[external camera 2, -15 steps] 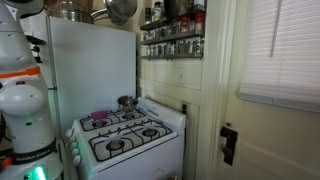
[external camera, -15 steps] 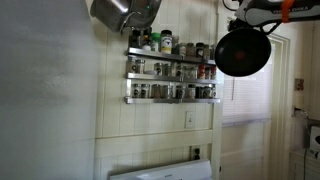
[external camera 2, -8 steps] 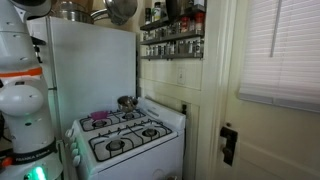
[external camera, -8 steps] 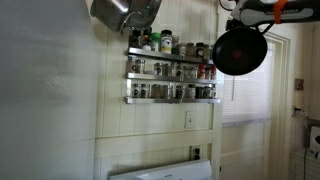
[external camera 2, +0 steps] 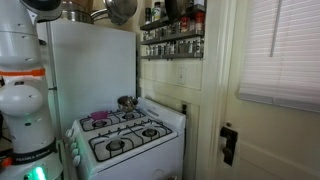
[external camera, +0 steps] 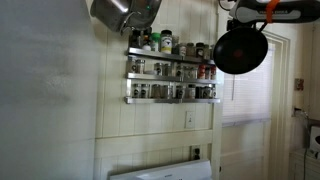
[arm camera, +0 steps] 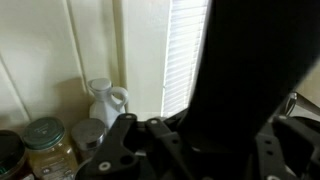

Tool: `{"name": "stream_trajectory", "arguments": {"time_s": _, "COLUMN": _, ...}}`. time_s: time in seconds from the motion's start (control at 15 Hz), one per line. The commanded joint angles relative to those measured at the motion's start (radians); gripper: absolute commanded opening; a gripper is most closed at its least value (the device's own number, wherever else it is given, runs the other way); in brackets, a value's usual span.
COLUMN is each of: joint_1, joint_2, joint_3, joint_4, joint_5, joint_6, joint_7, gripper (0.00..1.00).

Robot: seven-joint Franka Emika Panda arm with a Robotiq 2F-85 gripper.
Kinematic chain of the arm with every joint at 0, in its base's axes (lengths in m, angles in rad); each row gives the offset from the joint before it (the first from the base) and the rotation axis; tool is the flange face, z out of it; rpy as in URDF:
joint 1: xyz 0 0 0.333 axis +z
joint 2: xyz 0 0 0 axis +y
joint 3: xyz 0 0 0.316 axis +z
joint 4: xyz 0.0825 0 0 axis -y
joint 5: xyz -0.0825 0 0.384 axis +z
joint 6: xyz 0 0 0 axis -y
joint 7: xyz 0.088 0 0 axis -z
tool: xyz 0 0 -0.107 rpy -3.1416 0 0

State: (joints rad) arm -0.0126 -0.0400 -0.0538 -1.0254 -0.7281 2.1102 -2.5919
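Observation:
My gripper turns slightly with the black frying pan (external camera: 241, 50) beside the spice rack's end (external camera: 212, 74) near the window blinds next, and only then should release the pan, since it still has to come a little lower to hang there.
A black frying pan (external camera: 241, 50) hangs high in the air beside the right end of the spice rack (external camera: 170, 70), its round inside facing the camera. My gripper (external camera: 243, 14) is at the top edge of an exterior view, just above the pan, shut on the pan's handle. In the wrist view the black pan (arm camera: 250, 70) fills the right half of the picture between the dark fingers (arm camera: 125, 140) of the gripper (arm camera: 205, 140). The grip itself is hidden by the pan's dark body.
Metal pots (external camera: 125, 12) hang above the rack. A white stove (external camera 2: 125, 135) stands below, with a white fridge (external camera 2: 90, 70) beside it. Window blinds (external camera 2: 280, 50) are on the right. A white jug (arm camera: 105, 100) and jars (arm camera: 45, 145) sit near the gripper.
The pan has shifted very slightly up and to the left. The arm above it has moved a little. The grip is unchanged.

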Motion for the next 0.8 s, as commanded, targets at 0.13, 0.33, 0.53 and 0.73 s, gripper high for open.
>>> {"name": "stream_trajectory", "arguments": {"time_s": 0.13, "joint_1": -0.001, "joint_2": 0.093, "joint_3": -0.001, "joint_4": 0.196, "joint_5": 0.01, "joint_6": -0.085, "joint_7": -0.021, "gripper": 0.03}}
{"name": "stream_trajectory", "arguments": {"time_s": 0.33, "joint_1": -0.003, "joint_2": 0.109, "joint_3": -0.004, "joint_4": 0.219, "joint_5": 0.028, "joint_6": -0.125, "joint_7": -0.02, "gripper": 0.03}}
{"name": "stream_trajectory", "arguments": {"time_s": 0.53, "joint_1": -0.008, "joint_2": 0.118, "joint_3": -0.011, "joint_4": 0.231, "joint_5": 0.059, "joint_6": -0.178, "joint_7": -0.002, "gripper": 0.03}}
{"name": "stream_trajectory", "arguments": {"time_s": 0.73, "joint_1": -0.02, "joint_2": 0.125, "joint_3": -0.023, "joint_4": 0.259, "joint_5": 0.089, "joint_6": -0.218, "joint_7": 0.021, "gripper": 0.03}}
